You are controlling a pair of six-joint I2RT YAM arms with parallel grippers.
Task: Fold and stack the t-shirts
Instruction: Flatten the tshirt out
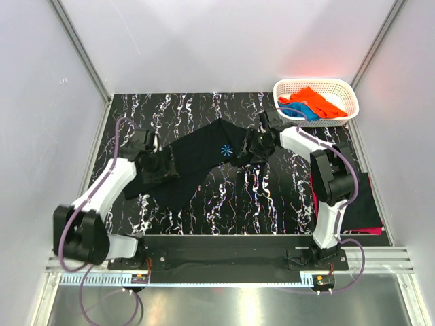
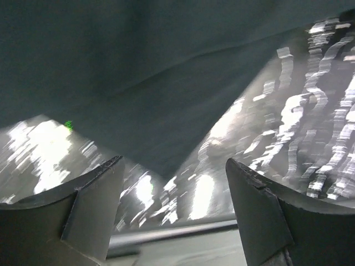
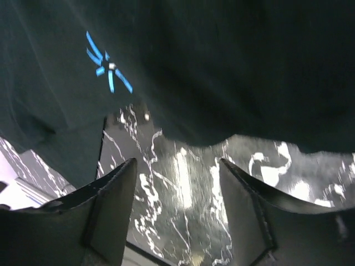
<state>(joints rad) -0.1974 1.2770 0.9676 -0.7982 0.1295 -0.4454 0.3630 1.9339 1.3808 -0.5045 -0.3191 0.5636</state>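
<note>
The black shirt's bulging edge (image 1: 247, 132) (image 3: 201, 139) near the starburst lies just beyond the fingers, so my right gripper lowers a short way onto it next.
A large black t-shirt (image 1: 197, 159) with a tiny blue starburst mark (image 1: 227, 151) lies crumpled across the middle of the black marbled table (image 1: 272, 197). My left gripper (image 1: 162, 163) is open at its left end; in the left wrist view (image 2: 175, 166) the cloth (image 2: 138, 72) lies just ahead of the empty jaws. My right gripper (image 1: 253, 148) is open at its right end; the right wrist view (image 3: 177, 166) shows the shirt (image 3: 222, 66) and the starburst (image 3: 108, 69) beyond the jaws. Orange and blue shirts (image 1: 311, 105) lie in the basket. A folded black and magenta stack (image 1: 363, 204) lies at the right.
The white lattice basket (image 1: 343, 92) stands at the back right corner. Grey walls enclose the table on three sides. The metal rail with the arm bases (image 1: 231, 248) runs along the near edge.
</note>
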